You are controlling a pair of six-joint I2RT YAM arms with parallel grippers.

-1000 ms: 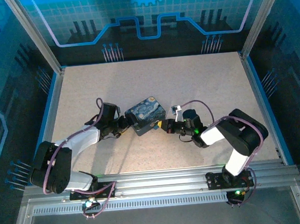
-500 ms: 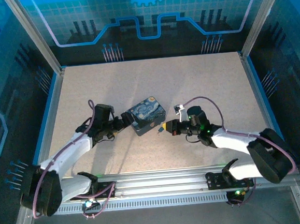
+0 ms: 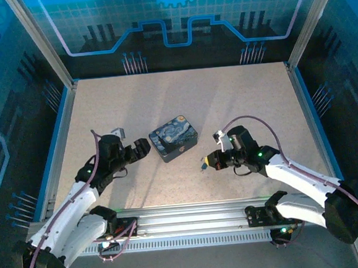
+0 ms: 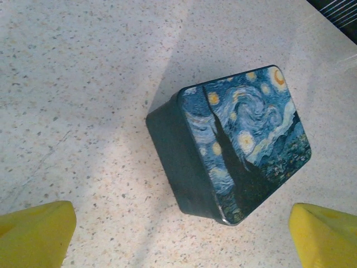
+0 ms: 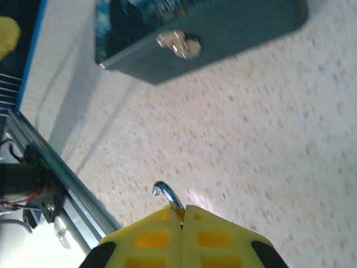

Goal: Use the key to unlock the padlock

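Observation:
The padlock [image 5: 167, 194] will next be pulled back and down by my right gripper toward the aluminium bar, clear of the tin, and released, because bare tabletop is below there.
My right gripper [image 5: 182, 209] is shut on the padlock [image 5: 167, 194]. Its curved silver shackle pokes out past the yellow fingertips and a brassy glint shows in the seam between them. In the top view that gripper [image 3: 204, 163] hovers a short way right of and nearer than the painted tin [image 3: 174, 138]. A small metal clasp [image 5: 178, 43] sits bare on the tin's dark side. My left gripper [image 3: 140, 151] stands open just left of the tin, not touching it. Its yellow fingertips [image 4: 33, 231] flank the tin's [image 4: 234, 151] near corner. The key is hidden.
The speckled table [image 3: 182, 96] stretches far behind the tin. Blue side walls [image 3: 63, 124] border it left and right. An aluminium rail [image 3: 192, 217] with the arm bases runs along the near edge, close under my right gripper.
The left gripper let go of the tin, opened wide and drew back left. The right gripper pulled away from the tin's side toward the near edge, still shut.

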